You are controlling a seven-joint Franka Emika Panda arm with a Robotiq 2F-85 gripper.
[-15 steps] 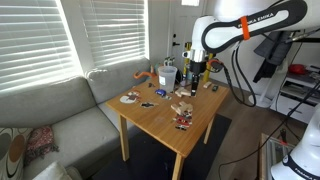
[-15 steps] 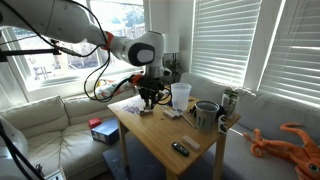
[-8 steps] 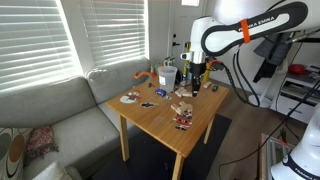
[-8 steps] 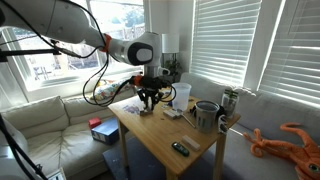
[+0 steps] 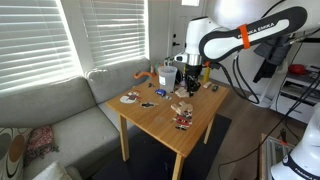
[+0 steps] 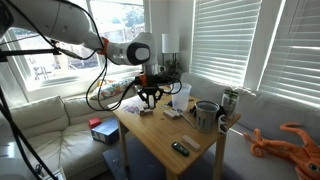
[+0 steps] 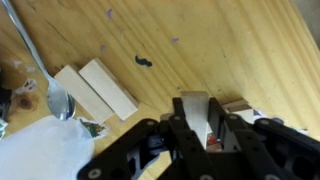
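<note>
I will move toward the right in the wrist view, lower the hanging block onto the pale block pile and let go, because the pile is below my gripper.
My gripper (image 7: 205, 128) is shut on a pale wooden block (image 7: 195, 110) that stands up between the two dark fingers. It hangs a little above the wooden table (image 7: 240, 50). Two more pale blocks (image 7: 97, 88) lie side by side on the tabletop below, and beside them a metal spoon (image 7: 45, 80). In both exterior views the gripper (image 5: 192, 80) (image 6: 150, 95) hovers over the far part of the table, close to a clear cup (image 6: 181, 95).
On the table stand a metal pot (image 6: 205, 114), a can (image 6: 229, 102) and a dark remote (image 6: 180, 148). A plate (image 5: 130, 97), a small pile of blocks (image 5: 182, 108) and a toy (image 5: 182, 123) lie nearer the sofa (image 5: 60, 110). Window blinds stand behind.
The arm has shifted a little along the table toward the cup, with the block still in the fingers. The jaws have not changed.
</note>
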